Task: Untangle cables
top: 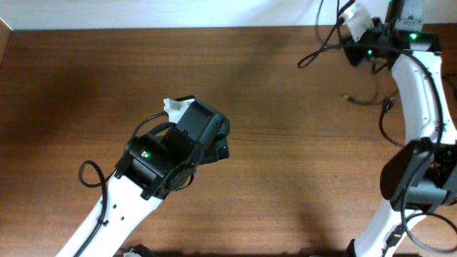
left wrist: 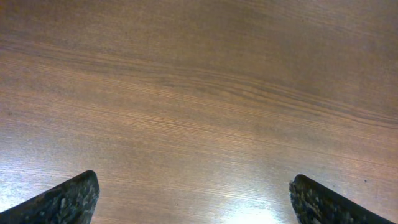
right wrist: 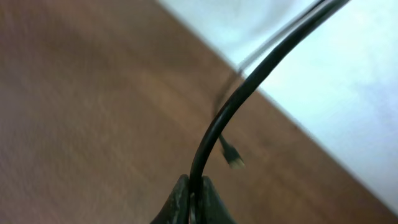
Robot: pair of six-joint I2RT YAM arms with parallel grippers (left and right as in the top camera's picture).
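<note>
The raised cable goes down and back to the wood (top: 360,106) beside the small plug next, and my right gripper releases it there.
A thin black cable (top: 316,51) loops at the table's far right corner; one end with a small plug (top: 348,98) lies on the wood. My right gripper (top: 357,44) is shut on this cable at the far right. In the right wrist view the cable (right wrist: 239,99) rises from between the closed fingers (right wrist: 194,198), and a dangling plug (right wrist: 234,159) hangs behind it. My left gripper (top: 220,146) is open and empty over bare wood at mid-table; its two fingertips (left wrist: 193,196) show wide apart with only the table between them.
The wooden table (top: 285,178) ends at a white wall along the far edge (top: 178,14). The right arm's own wiring hangs beside its white link (top: 389,118). The left arm's wiring loops at the left (top: 89,173).
</note>
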